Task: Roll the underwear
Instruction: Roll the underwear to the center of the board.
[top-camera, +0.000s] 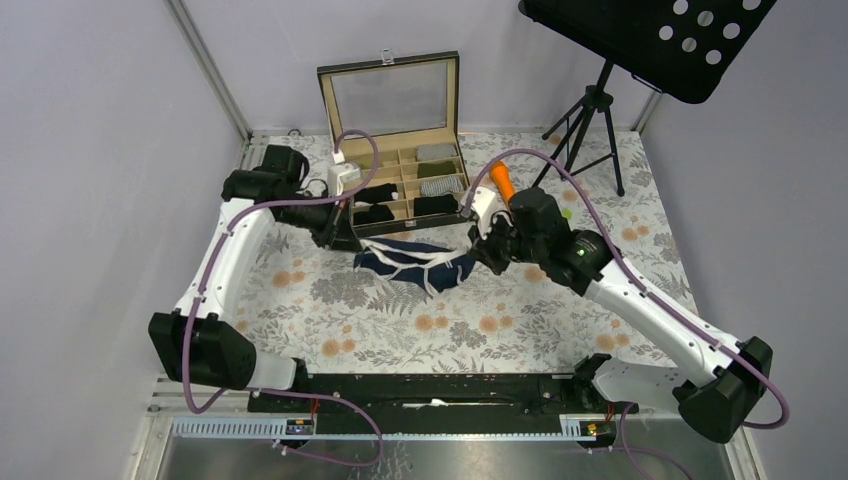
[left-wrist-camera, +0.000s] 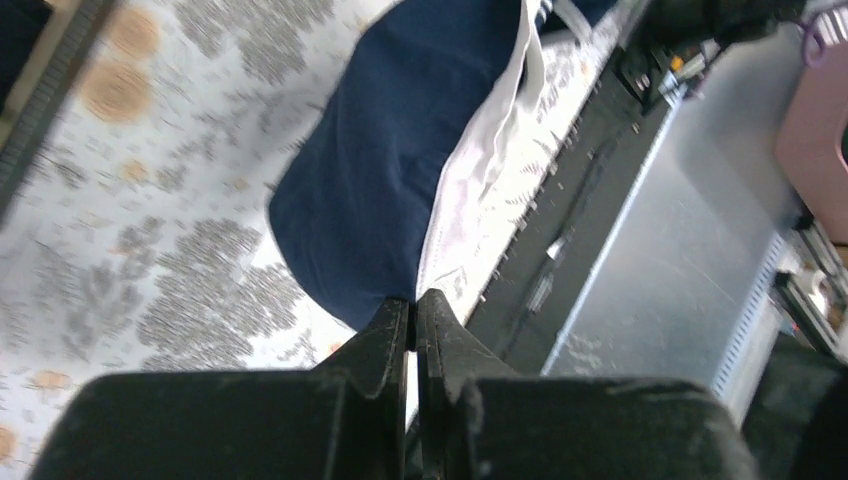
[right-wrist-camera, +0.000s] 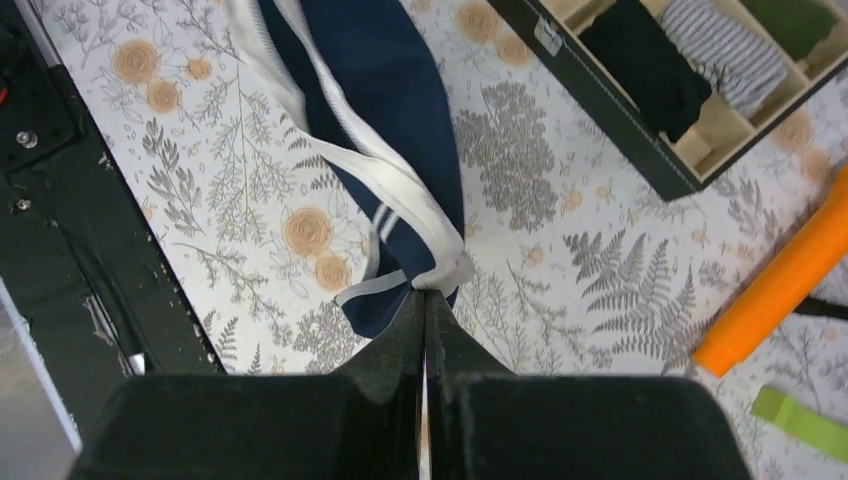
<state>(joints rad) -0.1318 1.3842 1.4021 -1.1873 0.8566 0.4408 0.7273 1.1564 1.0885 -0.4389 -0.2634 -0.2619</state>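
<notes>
My left gripper goes to the right in the top view and down to the floral cloth (top-camera: 402, 303) next, because the underwear still hangs stretched above the cloth.
A navy blue pair of underwear (top-camera: 412, 263) with white trim hangs stretched between both arms, well above the floral cloth in front of the box. My left gripper (top-camera: 352, 243) is shut on its left edge; in the left wrist view the navy cloth (left-wrist-camera: 400, 150) runs away from the pinched fingertips (left-wrist-camera: 385, 325). My right gripper (top-camera: 478, 250) is shut on the right corner, where white trim (right-wrist-camera: 440, 270) bunches at the closed tips (right-wrist-camera: 424, 298). More dark folded pieces (top-camera: 378, 203) lie in the box compartments.
An open compartment box (top-camera: 400, 170) with a glass lid stands behind the garment. An orange stick (right-wrist-camera: 780, 285) and a light-green cylinder (right-wrist-camera: 800, 420) lie right of my right gripper. A black music stand (top-camera: 600, 100) rises at the back right. Black rail (top-camera: 430, 395) along the near edge.
</notes>
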